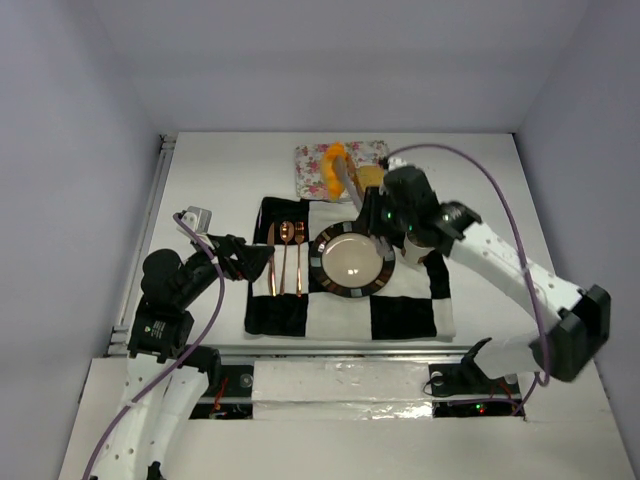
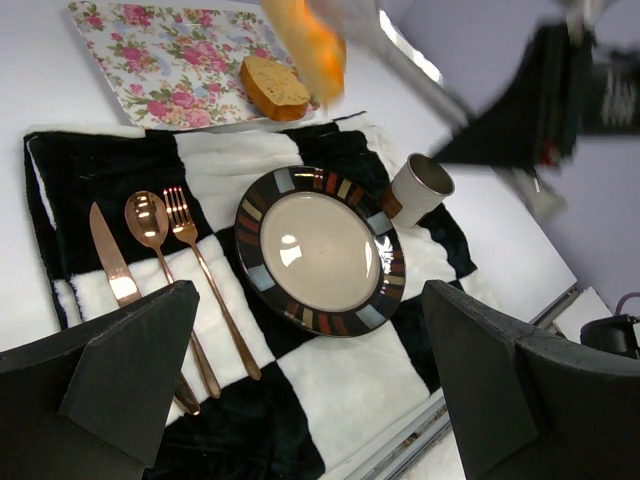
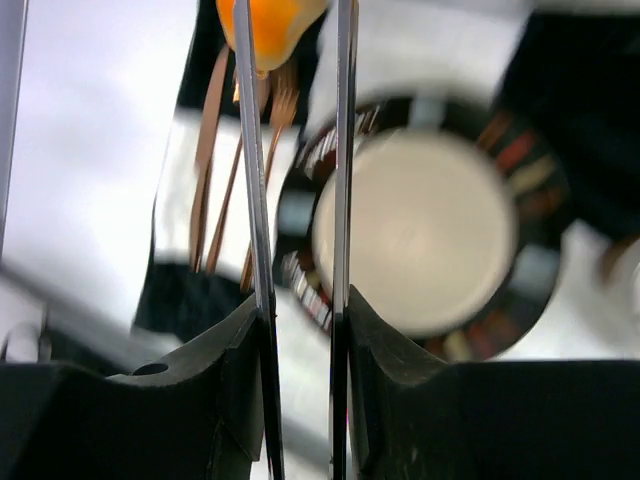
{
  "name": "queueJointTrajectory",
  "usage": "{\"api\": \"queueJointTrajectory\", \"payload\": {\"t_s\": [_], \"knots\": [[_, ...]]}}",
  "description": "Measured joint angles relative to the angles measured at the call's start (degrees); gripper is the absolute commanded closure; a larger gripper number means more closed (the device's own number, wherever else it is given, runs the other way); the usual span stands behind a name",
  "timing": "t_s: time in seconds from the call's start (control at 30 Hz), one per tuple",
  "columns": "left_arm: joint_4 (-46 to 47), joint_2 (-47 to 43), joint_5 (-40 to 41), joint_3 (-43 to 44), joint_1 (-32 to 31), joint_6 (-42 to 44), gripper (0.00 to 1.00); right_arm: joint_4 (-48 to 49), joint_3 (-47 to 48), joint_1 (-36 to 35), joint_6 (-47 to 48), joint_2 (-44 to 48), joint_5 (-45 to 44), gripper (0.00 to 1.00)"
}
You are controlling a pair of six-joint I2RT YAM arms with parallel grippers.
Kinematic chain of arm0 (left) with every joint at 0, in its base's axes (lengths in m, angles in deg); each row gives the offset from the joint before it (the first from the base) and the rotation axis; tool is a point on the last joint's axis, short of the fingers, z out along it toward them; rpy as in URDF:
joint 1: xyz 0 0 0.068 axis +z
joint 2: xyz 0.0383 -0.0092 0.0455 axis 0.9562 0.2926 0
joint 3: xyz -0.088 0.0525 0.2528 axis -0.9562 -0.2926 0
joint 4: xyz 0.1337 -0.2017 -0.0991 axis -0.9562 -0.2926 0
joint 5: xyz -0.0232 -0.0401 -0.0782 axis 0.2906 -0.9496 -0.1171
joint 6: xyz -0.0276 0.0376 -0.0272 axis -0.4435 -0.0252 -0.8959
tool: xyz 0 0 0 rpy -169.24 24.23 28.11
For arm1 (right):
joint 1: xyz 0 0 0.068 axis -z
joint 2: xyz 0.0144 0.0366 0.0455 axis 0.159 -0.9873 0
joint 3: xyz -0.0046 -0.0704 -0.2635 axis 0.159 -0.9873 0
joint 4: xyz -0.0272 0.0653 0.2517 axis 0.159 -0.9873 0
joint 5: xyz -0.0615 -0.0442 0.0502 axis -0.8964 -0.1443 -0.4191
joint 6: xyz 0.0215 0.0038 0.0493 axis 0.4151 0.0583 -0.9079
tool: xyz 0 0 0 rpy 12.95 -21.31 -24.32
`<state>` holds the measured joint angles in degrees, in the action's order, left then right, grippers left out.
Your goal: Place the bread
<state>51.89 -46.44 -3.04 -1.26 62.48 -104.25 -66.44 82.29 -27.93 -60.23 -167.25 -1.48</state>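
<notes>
The robot's right gripper should next move back, then lower the croissant (image 1: 336, 160) and release it on the bare plate's side by the fork (image 1: 333, 259), below and back from that gripper.
The golden-orange croissant (image 1: 336, 160) hangs in the air over the floral tray (image 1: 312, 166), pinched at the tip of metal tongs (image 1: 351, 182). My right gripper (image 1: 384, 214) is shut on the tongs (image 3: 300, 200); the croissant (image 3: 268, 25) shows at their tip, above the cutlery and left of the plate (image 3: 520, 160). It appears blurred in the left wrist view (image 2: 315, 45). The tan bun (image 1: 371, 176) lies on the tray (image 2: 150, 50), also seen from the left wrist (image 2: 273, 88). The bare plate (image 1: 322, 262) sits on the checked cloth. My left gripper (image 1: 256, 262) is open and empty, left of the cutlery.
A black-and-white checked cloth (image 1: 400, 315) carries the plate (image 2: 262, 205), a copper knife (image 2: 110, 265), spoon (image 2: 148, 220) and fork (image 2: 185, 225) to its left, and a cup (image 2: 420, 185) to its right. White walls enclose the table.
</notes>
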Motion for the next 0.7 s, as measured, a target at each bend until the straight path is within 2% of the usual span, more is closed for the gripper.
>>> {"api": "queueJointTrajectory", "payload": {"t_s": [0.2,0.3,0.57,0.67,0.7], "knots": [[0.0,0.0,0.0,0.0,0.0,0.0,0.05,0.44,-20.81,-11.17,-7.78,14.73,-0.31,0.67],[0.0,0.04,0.0,0.0,0.0,0.0,0.05,-0.72,-26.18,-13.51,-11.39,18.08,-0.94,0.67],[0.0,0.7,0.0,0.0,0.0,0.0,0.05,0.66,-30.42,-16.92,-15.85,15.82,-2.43,0.65],[0.0,0.83,0.0,-0.02,0.0,0.0,0.05,1.73,-30.42,-18.27,-16.72,13.53,-3.32,0.56],[0.0,0.83,0.0,-0.02,0.0,0.0,0.05,2.12,-30.42,-18.6,-17.05,12.85,-3.63,0.48]]}}
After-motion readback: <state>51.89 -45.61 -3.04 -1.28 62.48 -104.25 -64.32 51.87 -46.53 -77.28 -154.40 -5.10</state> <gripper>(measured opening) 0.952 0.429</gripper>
